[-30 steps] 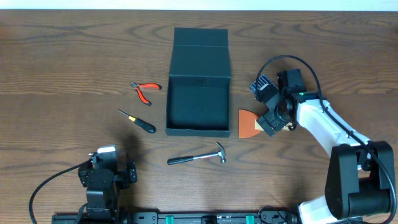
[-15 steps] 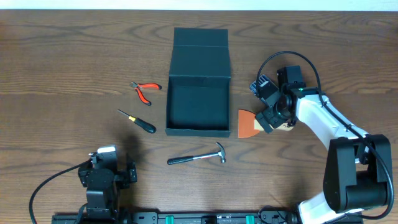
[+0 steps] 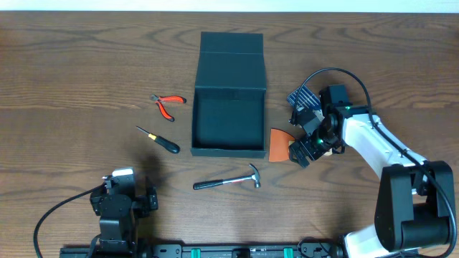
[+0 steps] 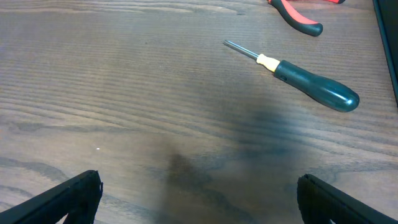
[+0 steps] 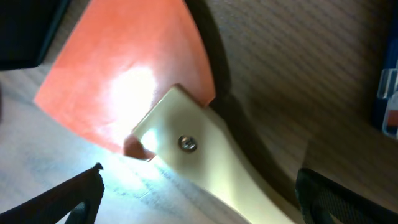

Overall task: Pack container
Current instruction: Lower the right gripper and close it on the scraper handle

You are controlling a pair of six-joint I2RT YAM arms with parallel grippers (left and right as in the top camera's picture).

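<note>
I need to lower my right gripper next, shifting along the cream handle, away from the orange blade.
The container [image 3: 228, 151], a dark matte box with its flap lid [image 3: 231, 61] folded back, stands open in the table's middle. A scraper with an orange blade [image 3: 278, 143] and cream handle lies just right of it. My right gripper [image 3: 305, 149] is low over the handle; in the right wrist view the fingers [image 5: 199, 202] are spread wide on both sides of the cream handle [image 5: 205, 155], not closed on it, with the blade [image 5: 124, 68] ahead. My left gripper [image 3: 122, 195] rests at the front left, open and empty [image 4: 199, 199].
Red-handled pliers [image 3: 165, 104] and a black-handled screwdriver [image 3: 161, 140] lie left of the container; both show in the left wrist view [image 4: 298, 12] [image 4: 311, 87]. A hammer [image 3: 229, 181] lies in front of the container. A blue striped packet [image 3: 303, 97] lies behind the right gripper.
My right gripper has moved toward the front over the scraper handle. The scraper has slid slightly left toward the container. The left arm has not moved.
</note>
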